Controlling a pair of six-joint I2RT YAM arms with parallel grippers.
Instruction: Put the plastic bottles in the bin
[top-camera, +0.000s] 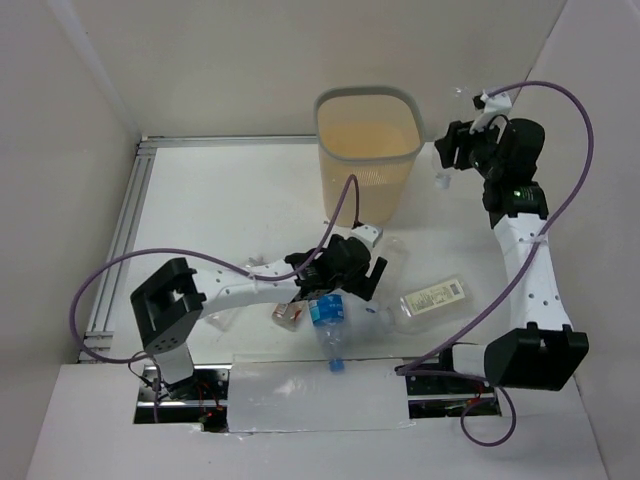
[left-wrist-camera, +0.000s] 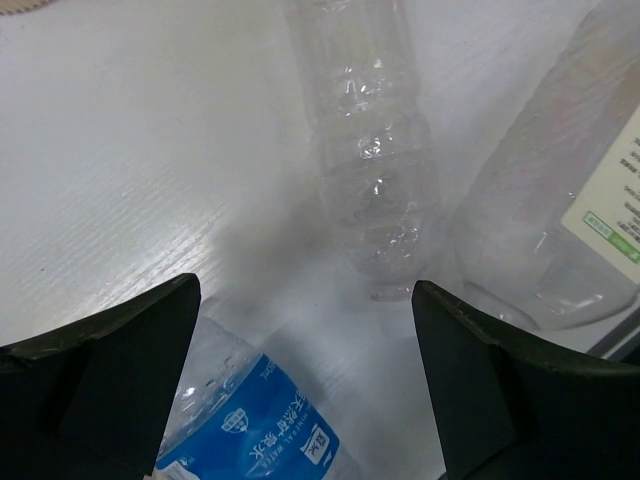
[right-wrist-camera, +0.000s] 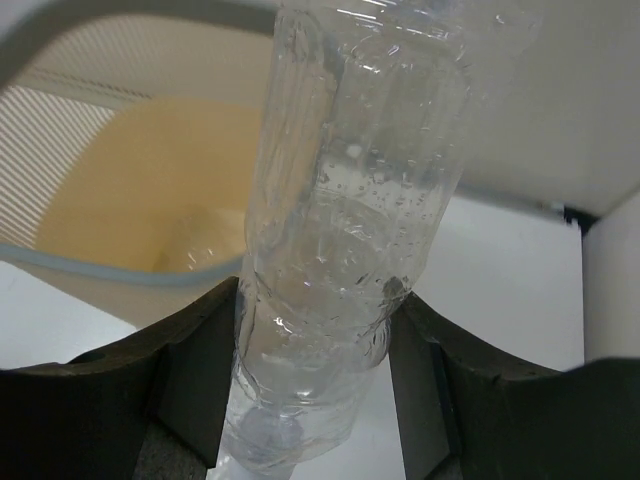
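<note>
The bottle is hanging outside the beige bin. I will move my right gripper to the left in the top view, over the bin's opening (top-camera: 372, 125) (right-wrist-camera: 150, 180), and release the bottle.
The beige bin (top-camera: 368, 150) stands at the back of the table. Just to its right, my right gripper (top-camera: 447, 150) is shut on a clear plastic bottle (right-wrist-camera: 350, 230), held raised with its cap end down. In the right wrist view the bin's rim (right-wrist-camera: 90, 262) lies to the left of that bottle. My left gripper (top-camera: 345, 270) hangs open and empty over the table's middle. A blue-labelled bottle (left-wrist-camera: 250, 420) lies below its jaws. A clear ribbed bottle (left-wrist-camera: 375, 170) lies ahead of it, and a cream-labelled bottle (left-wrist-camera: 560, 220) to the right.
A small brown-and-red object (top-camera: 288, 314) lies left of the blue-labelled bottle (top-camera: 327, 312). More clear bottles lie by the left arm (top-camera: 225, 315). The cream-labelled bottle (top-camera: 435, 298) rests near the right arm's base. White walls close in the table's sides.
</note>
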